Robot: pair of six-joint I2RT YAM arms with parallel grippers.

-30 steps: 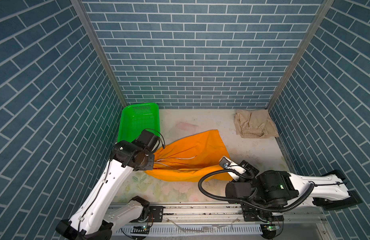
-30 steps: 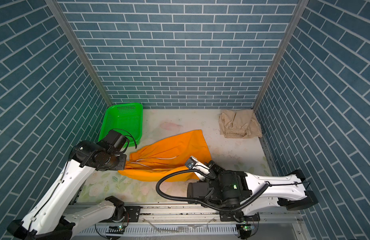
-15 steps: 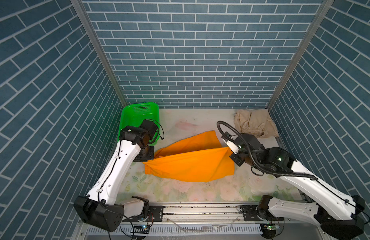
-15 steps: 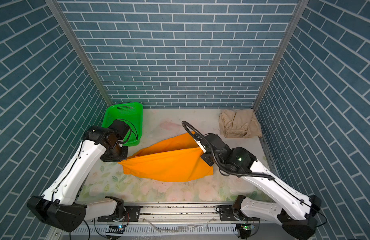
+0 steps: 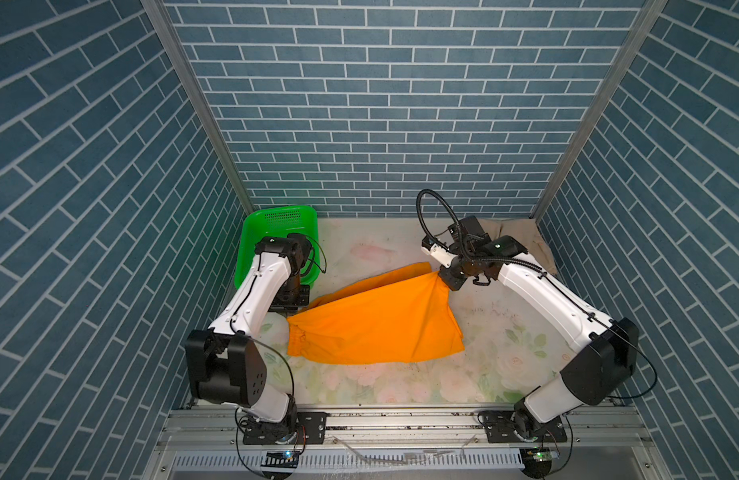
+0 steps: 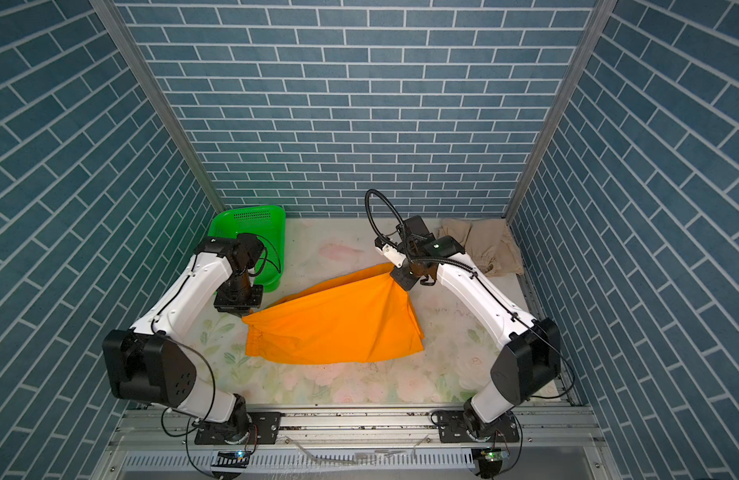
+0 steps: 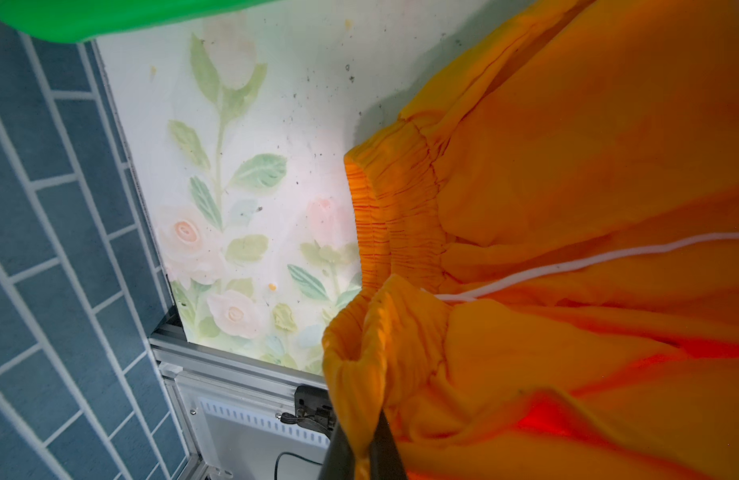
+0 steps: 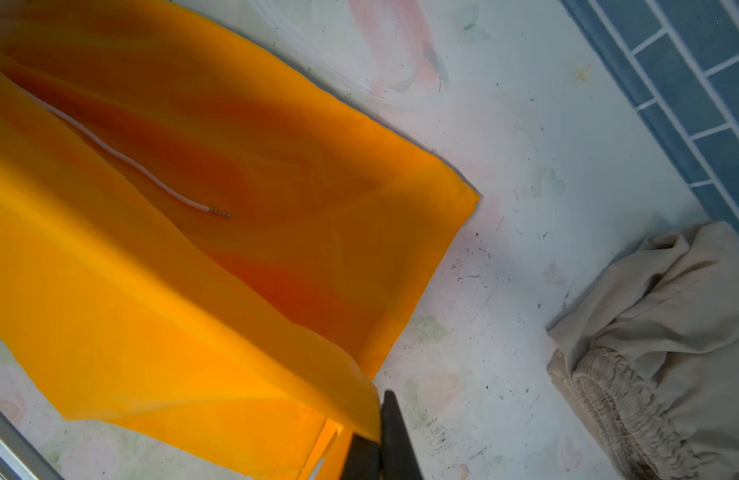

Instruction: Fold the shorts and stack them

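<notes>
The waistband's far part lies uncovered on the table, so the left gripper should next move outward and down, carry the bunched corner over that layer and release it.
The orange shorts hang stretched between my two grippers above the floral table, their lower edge trailing on it. Over the waistband end, by the basket, my left gripper is shut on a bunched corner of the elastic waistband. At the hem end my right gripper is shut on a corner of the orange cloth. A white drawstring lies inside the fold. The beige shorts lie crumpled at the back right, partly behind my right arm.
A green perforated basket stands at the back left, close behind my left wrist. Blue brick walls close in the back and both sides. An aluminium rail runs along the front edge.
Both grippers have come down and moved toward the back with the orange shorts held. The right arm swung from the front to the back right, pulling the cloth taut.
</notes>
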